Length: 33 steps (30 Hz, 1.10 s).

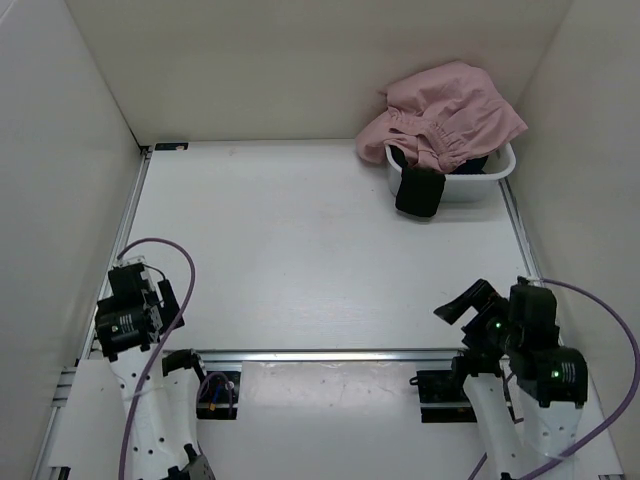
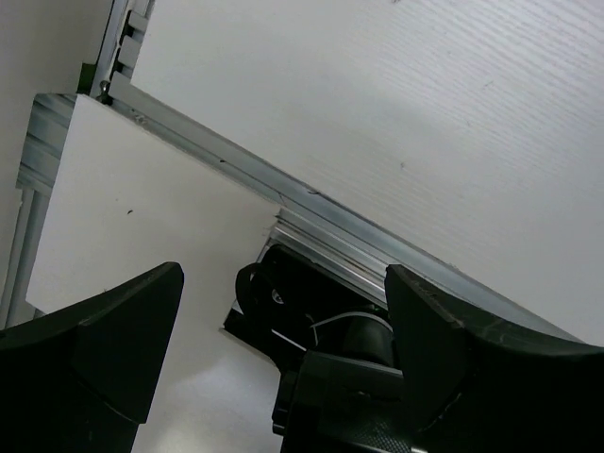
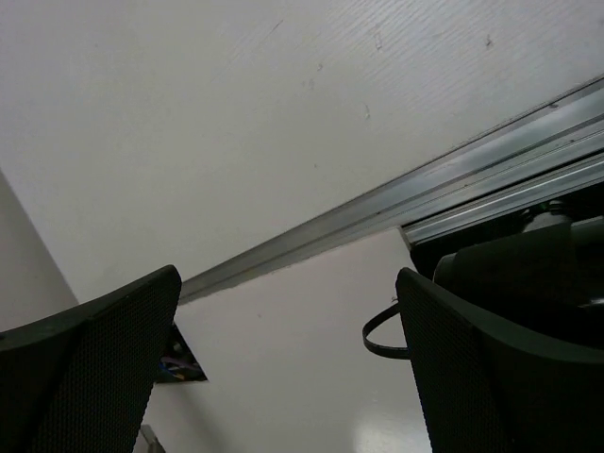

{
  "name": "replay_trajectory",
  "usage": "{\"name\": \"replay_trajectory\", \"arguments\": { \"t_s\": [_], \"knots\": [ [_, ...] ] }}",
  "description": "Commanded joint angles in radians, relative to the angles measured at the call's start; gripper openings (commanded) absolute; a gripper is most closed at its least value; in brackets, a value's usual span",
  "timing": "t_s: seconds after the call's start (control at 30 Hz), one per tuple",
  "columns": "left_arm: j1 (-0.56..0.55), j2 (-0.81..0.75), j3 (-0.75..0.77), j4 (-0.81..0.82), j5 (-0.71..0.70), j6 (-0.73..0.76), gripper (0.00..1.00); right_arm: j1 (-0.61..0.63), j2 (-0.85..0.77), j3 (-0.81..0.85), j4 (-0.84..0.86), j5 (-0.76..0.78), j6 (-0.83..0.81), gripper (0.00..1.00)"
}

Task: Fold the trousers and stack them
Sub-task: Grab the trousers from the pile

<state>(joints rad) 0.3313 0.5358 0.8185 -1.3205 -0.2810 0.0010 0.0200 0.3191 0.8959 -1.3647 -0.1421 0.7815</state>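
The near fold of pink fabric (image 1: 454,148) lies bunched above the basket's front rim, so I should move my right gripper outward across the table and onto it.
The dusty-pink trousers (image 1: 445,118) lie bunched and wrinkled on top of a white basket (image 1: 495,179) at the far right of the table. A dark navy garment (image 1: 470,166) shows under them, and a black cloth piece (image 1: 419,190) hangs over the basket's front rim. My left gripper (image 1: 168,300) rests near its base at the near left, open and empty; its fingers (image 2: 104,340) stand wide apart. My right gripper (image 1: 470,303) rests at the near right, open and empty; its fingers (image 3: 94,368) stand wide apart. Both are far from the trousers.
White walls enclose the table on three sides. A metal rail (image 1: 330,355) runs across the near edge, also seen in the left wrist view (image 2: 311,208) and right wrist view (image 3: 396,203). Purple cables (image 1: 165,250) loop by each arm base.
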Motion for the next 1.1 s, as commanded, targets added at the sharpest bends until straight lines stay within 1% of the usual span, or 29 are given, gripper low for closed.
{"name": "replay_trajectory", "arguments": {
  "t_s": [0.0, 0.03, 0.07, 0.17, 0.2, 0.23, 0.27, 0.3, 0.37, 0.4, 0.43, 0.5, 0.53, 0.57, 0.6, 0.67, 0.7, 0.73, 0.77, 0.8, 0.83, 0.87, 0.97, 1.03, 1.07],
  "knots": [
    [0.005, 0.053, 0.085, 0.038, 0.06, -0.001, 1.0, -0.002, 0.11, 0.127, -0.074, 0.083, -0.114, 0.99],
    [0.005, 0.067, 0.097, 0.038, 0.06, -0.001, 1.0, -0.002, 0.167, 0.159, -0.06, 0.097, -0.163, 0.99],
    [0.005, 0.093, 0.119, 0.047, 0.074, -0.001, 1.0, -0.002, 0.196, 0.226, -0.041, 0.098, -0.188, 0.99],
    [0.005, 0.136, 0.137, 0.069, 0.097, -0.001, 1.0, -0.002, 0.322, 0.336, 0.079, 0.098, -0.272, 0.99],
    [0.005, 0.136, 0.149, 0.087, 0.097, -0.001, 1.0, -0.002, 0.36, 0.409, 0.152, 0.098, -0.287, 0.99],
    [0.005, 0.15, 0.149, 0.098, 0.106, -0.001, 1.0, -0.002, 0.444, 0.446, 0.191, 0.098, -0.3, 0.99],
    [0.005, 0.15, 0.149, 0.107, 0.106, -0.001, 1.0, -0.002, 0.49, 0.483, 0.228, 0.098, -0.31, 0.99],
    [0.005, 0.177, 0.149, 0.128, 0.118, -0.001, 1.0, -0.002, 0.588, 0.558, 0.296, 0.119, -0.311, 0.99],
    [0.005, 0.222, 0.159, 0.145, 0.144, -0.001, 1.0, -0.002, 0.694, 0.641, 0.363, 0.133, -0.311, 0.99],
    [0.005, 0.24, 0.159, 0.158, 0.155, -0.001, 1.0, -0.002, 0.748, 0.679, 0.399, 0.15, -0.311, 0.99],
    [0.005, 0.26, 0.159, 0.173, 0.155, -0.001, 1.0, -0.002, 0.856, 0.757, 0.458, 0.17, -0.311, 0.99],
    [0.005, 0.305, 0.168, 0.225, 0.155, -0.001, 1.0, -0.002, 0.973, 0.846, 0.498, 0.246, -0.311, 0.99],
    [0.005, 0.352, 0.18, 0.246, 0.155, -0.001, 1.0, -0.002, 1.097, 0.944, 0.507, 0.275, -0.311, 0.99],
    [0.005, 0.378, 0.194, 0.288, 0.166, -0.001, 1.0, -0.002, 1.159, 0.987, 0.527, 0.303, -0.335, 0.99],
    [0.005, 0.435, 0.212, 0.309, 0.189, -0.001, 1.0, -0.002, 1.281, 1.024, 0.544, 0.321, -0.344, 0.99],
    [0.005, 0.502, 0.301, 0.342, 0.238, -0.001, 1.0, -0.002, 1.408, 1.145, 0.585, 0.354, -0.369, 0.99],
    [0.005, 0.541, 0.341, 0.342, 0.265, -0.001, 1.0, -0.002, 1.54, 1.194, 0.585, 0.367, -0.378, 0.99],
    [0.005, 0.628, 0.382, 0.354, 0.305, -0.001, 1.0, -0.002, 1.61, 1.248, 0.585, 0.386, -0.389, 0.99],
    [0.005, 0.676, 0.463, 0.354, 0.322, -0.001, 1.0, -0.002, 1.674, 1.347, 0.585, 0.41, -0.389, 0.99],
    [0.005, 0.723, 0.502, 0.354, 0.336, -0.001, 1.0, -0.002, 1.792, 1.389, 0.585, 0.423, -0.389, 0.99],
    [0.005, 0.866, 0.565, 0.354, 0.345, -0.001, 1.0, -0.014, 1.875, 1.438, 0.623, 0.423, -0.389, 0.99],
    [0.005, 0.909, 0.614, 0.354, 0.345, -0.001, 1.0, -0.014, 1.931, 1.439, 0.669, 0.441, -0.389, 0.99],
    [0.005, 1.021, 0.7, 0.354, 0.345, -0.001, 1.0, -0.023, 1.979, 1.439, 0.714, 0.504, -0.347, 0.99],
    [-0.004, 1.021, 0.711, 0.363, 0.394, -0.001, 1.0, -0.023, 1.979, 1.407, 0.739, 0.518, -0.347, 0.91],
    [-0.005, 1.0, 0.711, 0.374, 0.439, -0.001, 1.0, -0.023, 1.935, 1.344, 0.757, 0.527, -0.347, 0.84]
  ]
}}
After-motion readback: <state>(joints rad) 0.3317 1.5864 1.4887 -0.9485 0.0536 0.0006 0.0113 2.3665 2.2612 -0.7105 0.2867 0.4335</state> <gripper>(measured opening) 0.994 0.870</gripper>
